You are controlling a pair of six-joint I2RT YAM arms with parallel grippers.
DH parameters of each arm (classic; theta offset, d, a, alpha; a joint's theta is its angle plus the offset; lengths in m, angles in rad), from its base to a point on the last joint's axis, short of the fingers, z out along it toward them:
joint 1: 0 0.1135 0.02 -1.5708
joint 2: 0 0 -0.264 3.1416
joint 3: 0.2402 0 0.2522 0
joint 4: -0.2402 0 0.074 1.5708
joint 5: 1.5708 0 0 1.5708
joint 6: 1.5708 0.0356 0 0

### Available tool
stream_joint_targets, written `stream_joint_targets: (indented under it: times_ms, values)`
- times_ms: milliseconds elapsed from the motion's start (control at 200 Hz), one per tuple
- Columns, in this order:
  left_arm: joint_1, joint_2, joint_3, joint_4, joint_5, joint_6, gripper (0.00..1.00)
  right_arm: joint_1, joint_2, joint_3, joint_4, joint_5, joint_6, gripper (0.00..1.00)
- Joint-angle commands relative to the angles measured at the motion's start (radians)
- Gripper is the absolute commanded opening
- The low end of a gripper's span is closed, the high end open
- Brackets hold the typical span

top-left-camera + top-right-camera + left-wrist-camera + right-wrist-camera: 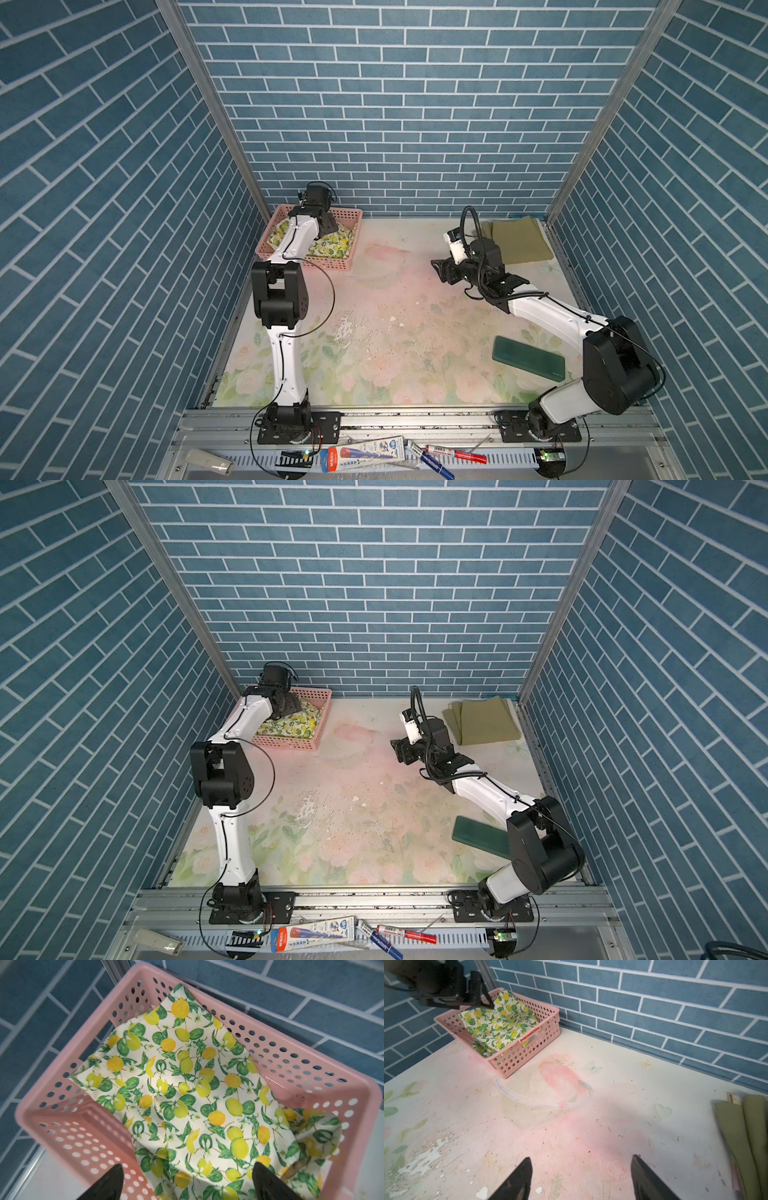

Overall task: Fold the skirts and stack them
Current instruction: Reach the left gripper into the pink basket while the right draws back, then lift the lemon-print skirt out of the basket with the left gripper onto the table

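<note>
The raised folds give cloth to pinch. So my open left gripper will go down into the pink basket next, onto the lemon-print skirt's bunched part (340,241) (306,1160) nearest the bare table.
The white lemon-print skirt (332,245) (299,723) (197,1084) (500,1024) lies crumpled in the pink basket (328,264) (291,742) (291,1059) (517,1057) at the back left. My left gripper (328,226) (291,704) (188,1167) hangs open just above it, one finger over the basket wall and one over the cloth, holding nothing. The olive green skirt (519,241) (486,721) (741,1126) lies folded at the back right, with a pale patterned edge (730,1097) peeping from under it. My right gripper (440,268) (397,748) (581,1158) is open and empty over bare table, left of the olive skirt.
A dark green flat block (528,357) (478,833) lies at the front right beside the right arm. Blue brick walls close in the back and both sides. Pens and a tube (365,453) lie on the front rail. The table top (395,324) has a worn floral print.
</note>
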State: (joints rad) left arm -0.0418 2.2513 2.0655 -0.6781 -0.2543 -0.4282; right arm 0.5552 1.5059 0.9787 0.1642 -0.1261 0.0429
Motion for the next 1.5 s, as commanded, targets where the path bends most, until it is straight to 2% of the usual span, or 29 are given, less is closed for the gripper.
stream_joint_targets:
  times_ms: [0,160,295,385,430,515,555,585,845,1120,1290,1495]
  values:
    - [-0.001,0.084,0.091,-0.018,0.108,-0.041,0.96,0.009,-0.035,-0.030,0.032,-0.036,-0.068,0.72]
    - [0.000,0.225,0.219,-0.040,0.172,-0.106,0.96,0.012,-0.053,-0.039,0.021,-0.016,-0.089,0.72]
    - [0.000,0.327,0.317,-0.099,0.152,-0.155,0.95,0.013,-0.059,-0.041,0.020,-0.008,-0.087,0.72]
    - [0.000,0.380,0.376,-0.140,0.141,-0.172,0.89,0.012,-0.062,-0.045,0.027,-0.003,-0.086,0.72]
    - [0.000,0.399,0.398,-0.152,0.140,-0.175,0.78,0.012,-0.061,-0.045,0.031,0.006,-0.085,0.72]
    - [0.001,0.404,0.400,-0.138,0.152,-0.180,0.28,0.012,-0.062,-0.047,0.035,0.009,-0.084,0.72]
    - [0.001,0.390,0.380,-0.112,0.163,-0.183,0.10,0.013,-0.064,-0.049,0.037,0.012,-0.081,0.72]
    - [0.001,0.375,0.360,-0.083,0.174,-0.182,0.00,0.013,-0.065,-0.052,0.038,0.016,-0.080,0.72]
    - [0.000,0.164,0.271,0.028,0.221,-0.157,0.00,0.013,-0.069,-0.051,0.045,0.032,-0.064,0.72]
    - [-0.014,-0.130,0.031,0.232,0.371,-0.102,0.00,0.010,-0.083,-0.043,0.037,0.164,-0.002,0.72]
    - [-0.067,-0.271,-0.045,0.273,0.455,-0.036,0.00,-0.016,-0.149,-0.063,0.003,0.280,0.097,0.72]
    - [-0.174,-0.431,-0.186,0.323,0.553,0.004,0.00,-0.137,-0.314,-0.151,-0.054,0.284,0.274,0.72]
